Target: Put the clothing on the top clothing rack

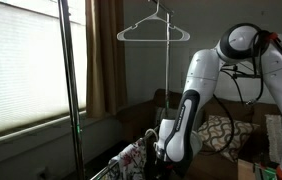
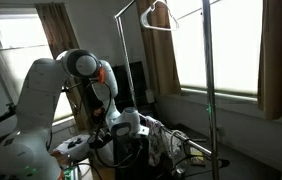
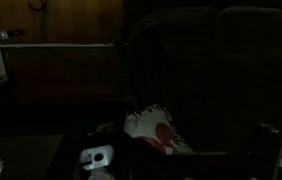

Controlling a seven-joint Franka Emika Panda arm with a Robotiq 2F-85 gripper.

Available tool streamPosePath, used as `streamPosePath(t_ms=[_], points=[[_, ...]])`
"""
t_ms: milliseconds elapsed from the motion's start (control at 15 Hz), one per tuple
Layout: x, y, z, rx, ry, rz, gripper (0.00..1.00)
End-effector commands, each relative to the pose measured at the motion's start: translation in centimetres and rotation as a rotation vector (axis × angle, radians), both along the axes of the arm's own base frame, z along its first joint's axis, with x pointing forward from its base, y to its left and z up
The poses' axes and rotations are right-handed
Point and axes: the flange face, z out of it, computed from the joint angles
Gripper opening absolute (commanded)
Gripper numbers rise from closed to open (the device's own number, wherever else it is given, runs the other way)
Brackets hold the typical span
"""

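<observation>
My gripper is above the red-flowered fold of the clothing (image 1: 136, 158) (image 3: 155, 130), and that fold shows between its open fingers, so next it will go down and turn onto the fold.
The clothing (image 1: 131, 158), white with dark leaves and red flowers, hangs low in a bunch by the arm's gripper; it also shows in the other exterior view (image 2: 157, 142). My gripper (image 1: 159, 143) is down beside it, also seen from the far side (image 2: 133, 124). In the dark wrist view the clothing (image 3: 153, 128) lies between my two fingers, which stand wide apart, so the gripper (image 3: 189, 158) looks open. The top clothing rack is a thin dark rail at the frame's top (image 2: 126, 8), far above the gripper. A white plastic hanger (image 1: 153, 28) hangs from it.
Tall slim metal uprights (image 1: 69, 90) (image 2: 209, 80) stand near the window blinds. A sofa with a patterned cushion (image 1: 224, 132) is behind the arm. Brown curtains (image 1: 106, 50) hang beside the window. A pale horizontal bar (image 3: 61, 45) shows in the wrist view.
</observation>
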Motion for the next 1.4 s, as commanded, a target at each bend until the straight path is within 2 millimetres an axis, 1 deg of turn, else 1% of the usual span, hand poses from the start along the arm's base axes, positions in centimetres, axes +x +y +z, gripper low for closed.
streamPosePath(t_ms=[0, 200, 400, 533, 733, 867, 1000, 1067, 1133, 1333], points=[[-0.4, -0.8, -3.3, 0.01, -0.046, 0.031, 1.0], [0.3, -0.9, -5.2, 0.016, -0.149, 0.075, 1.0], [1.7, -0.3, -6.9, 0.032, -0.183, 0.129, 1.0], [2.8, -0.5, -7.7, 0.017, -0.21, 0.116, 1.0], [4.5, -1.2, -8.2, -0.021, -0.276, 0.076, 1.0], [5.4, -1.2, -8.5, -0.032, -0.289, 0.075, 1.0], [6.2, -0.6, -9.4, -0.021, -0.261, 0.097, 1.0], [6.6, -0.3, -9.7, -0.017, -0.266, 0.104, 0.8], [6.9, -0.2, -9.9, -0.019, -0.274, 0.107, 0.74], [7.4, 0.0, -10.5, -0.016, -0.276, 0.102, 0.49]])
